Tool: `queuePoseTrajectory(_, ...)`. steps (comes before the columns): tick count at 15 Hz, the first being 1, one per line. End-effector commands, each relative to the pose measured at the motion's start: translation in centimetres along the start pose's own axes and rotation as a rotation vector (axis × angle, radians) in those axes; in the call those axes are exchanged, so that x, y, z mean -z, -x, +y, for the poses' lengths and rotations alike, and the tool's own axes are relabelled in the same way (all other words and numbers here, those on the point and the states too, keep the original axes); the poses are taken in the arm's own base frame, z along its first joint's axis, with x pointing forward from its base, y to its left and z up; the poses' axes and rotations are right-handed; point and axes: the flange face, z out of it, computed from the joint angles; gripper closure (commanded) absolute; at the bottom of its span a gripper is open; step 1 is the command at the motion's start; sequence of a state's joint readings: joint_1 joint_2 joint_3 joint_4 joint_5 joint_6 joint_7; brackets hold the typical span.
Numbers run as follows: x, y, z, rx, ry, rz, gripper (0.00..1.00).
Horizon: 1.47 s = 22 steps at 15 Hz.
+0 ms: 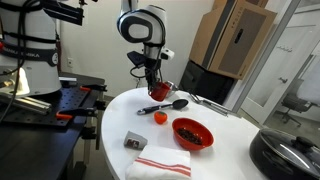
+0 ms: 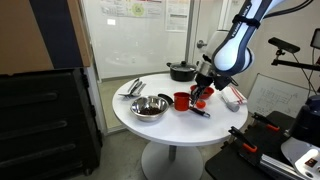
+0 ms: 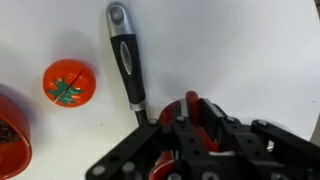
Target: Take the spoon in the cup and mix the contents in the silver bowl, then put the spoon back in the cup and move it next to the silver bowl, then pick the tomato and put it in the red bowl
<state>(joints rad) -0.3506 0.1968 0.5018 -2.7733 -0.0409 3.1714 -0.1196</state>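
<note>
I will lower my gripper with the red cup onto the clear spot beside the silver bowl (image 2: 150,106) and let go of the cup's handle, because the table is bare there.
My gripper (image 3: 188,118) is shut on the handle of the red cup (image 3: 196,108), with one finger on each side. In an exterior view the gripper (image 1: 156,84) holds the cup (image 1: 166,90) low over the white table's far side; whether it touches the table I cannot tell. The spoon is visible between the cup and the tomato. The tomato (image 3: 68,82) lies on the table apart from the cup, also visible from outside as the tomato (image 1: 159,117). The red bowl (image 1: 192,133) sits nearer the table's front, with its rim (image 3: 10,140) at the wrist view's edge. The silver bowl (image 2: 150,106) stands left of the gripper (image 2: 200,92).
A black-headed serving spoon (image 1: 166,105) lies beside the cup, its handle (image 3: 127,55) close to my fingers. A grey cup (image 1: 135,141) and a red-and-white cloth (image 1: 160,162) lie near the front edge. A black pot (image 2: 182,71) and metal tongs (image 2: 133,88) also sit on the table.
</note>
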Motion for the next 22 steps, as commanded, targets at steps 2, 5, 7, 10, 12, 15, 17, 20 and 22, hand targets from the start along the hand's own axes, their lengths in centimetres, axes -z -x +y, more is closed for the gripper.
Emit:
queuePoseTrajectory(2, -0.1, 0.1, 0.1, 0.020, 0.040, -0.018, 0.96)
queuePoseTrajectory(5, -1.5, 0.9, -0.3, 0.019, 0.052, -0.028, 0.96)
queuePoseTrajectory(7, -2.7, 1.2, -0.8, 0.022, 0.058, -0.039, 0.96)
queuePoseTrajectory(10, -4.7, 1.2, -1.8, 0.024, 0.071, -0.038, 0.96)
queuePoseTrajectory(12, -5.4, 0.7, -2.4, 0.016, 0.078, -0.006, 0.96)
queuePoseTrajectory(15, -6.0, 0.4, -3.1, 0.015, 0.086, 0.004, 0.50)
queuePoseTrajectory(17, -6.2, 0.4, -3.4, 0.007, 0.084, -0.007, 0.35)
queuePoseTrajectory(20, -5.8, 0.2, -3.5, -0.009, 0.077, -0.005, 0.14)
queuePoseTrajectory(22, -5.0, 0.1, -3.5, -0.020, 0.070, 0.002, 0.01)
